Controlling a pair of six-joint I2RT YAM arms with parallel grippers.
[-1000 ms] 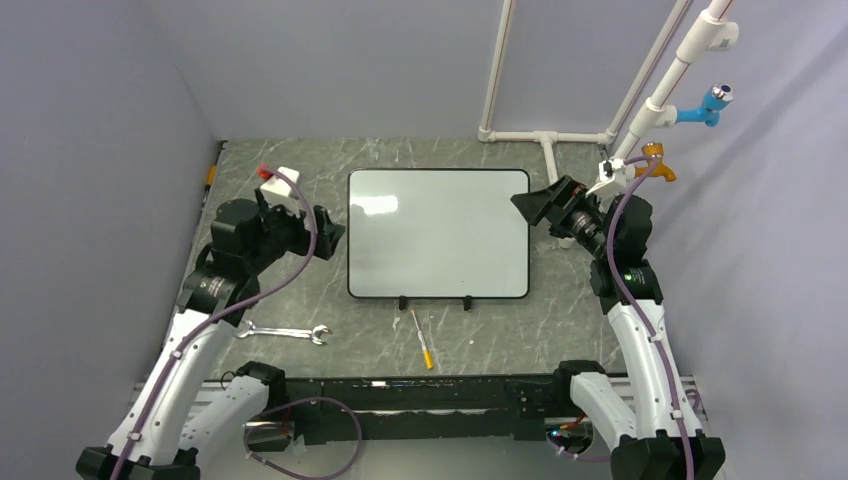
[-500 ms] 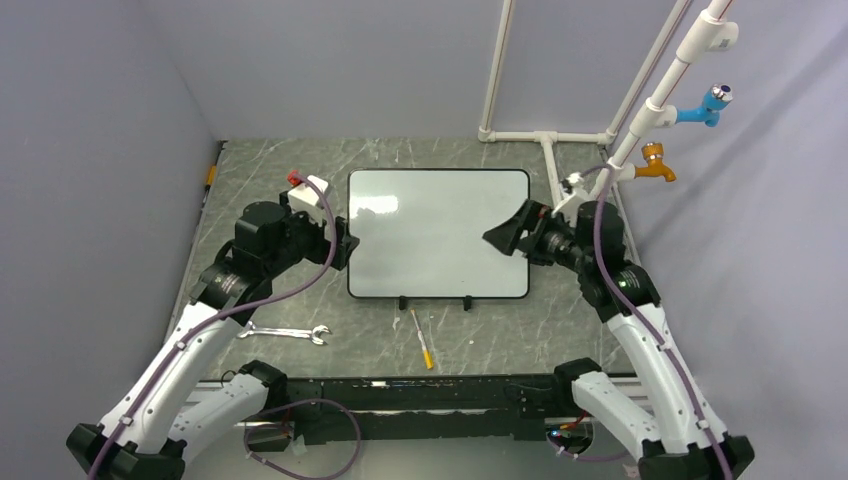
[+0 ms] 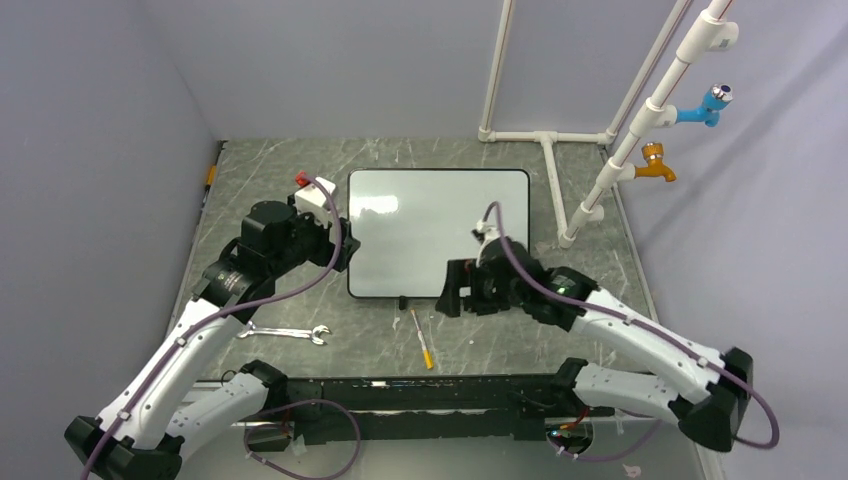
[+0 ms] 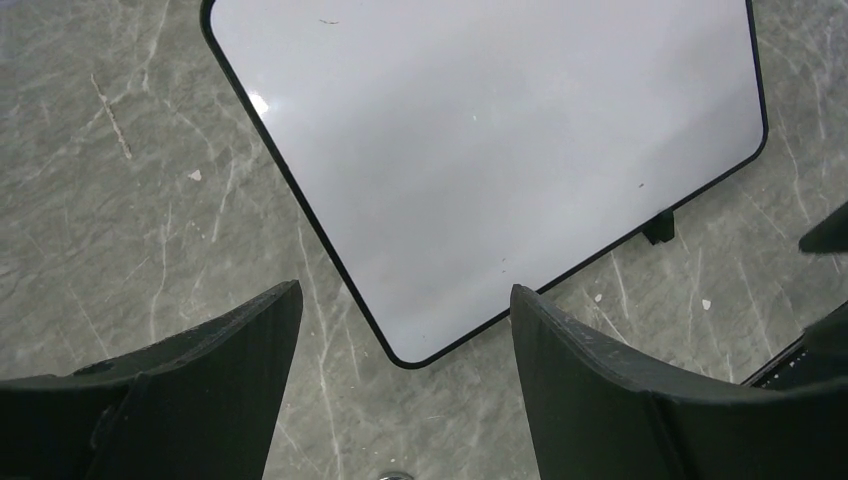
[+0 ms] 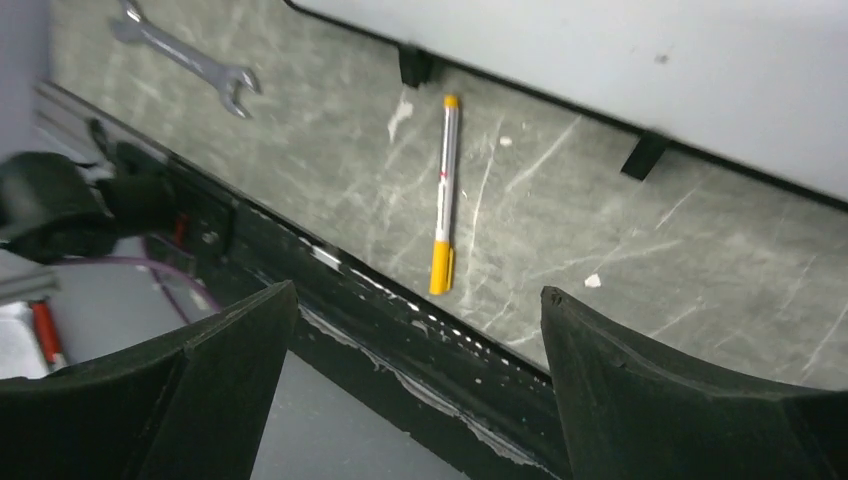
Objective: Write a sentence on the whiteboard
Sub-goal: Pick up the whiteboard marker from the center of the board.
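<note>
I will move my right gripper down and to the left in the top view, onto the marker's silver body (image 3: 419, 334) (image 5: 445, 178), because that part of the marker is bare between its orange ends.
The whiteboard (image 3: 438, 232) lies flat in the middle of the table, glossy white in a thin black frame, with two black clips on its near edge. No sentence shows on it; the surface is blank. My left gripper (image 3: 340, 245) hovers open over the board's near left corner (image 4: 405, 355), nothing between its fingers (image 4: 405, 290). My right gripper (image 3: 455, 290) hangs open above the board's near edge. An orange-capped marker (image 3: 424, 338) lies on the table before the board, and in the right wrist view this marker (image 5: 444, 195) sits just ahead of the open gripper (image 5: 418, 290).
A silver wrench (image 3: 285, 332) lies near left on the marble table top. White pipework (image 3: 560, 190) with a blue tap (image 3: 712, 100) and an orange tap (image 3: 655, 165) stands at the back right. A black rail (image 3: 420, 390) runs along the near edge.
My right arm swung from the board's right edge down and left to its near edge, above the marker. My left gripper shifted slightly towards the board's corner, its jaws a little narrower.
</note>
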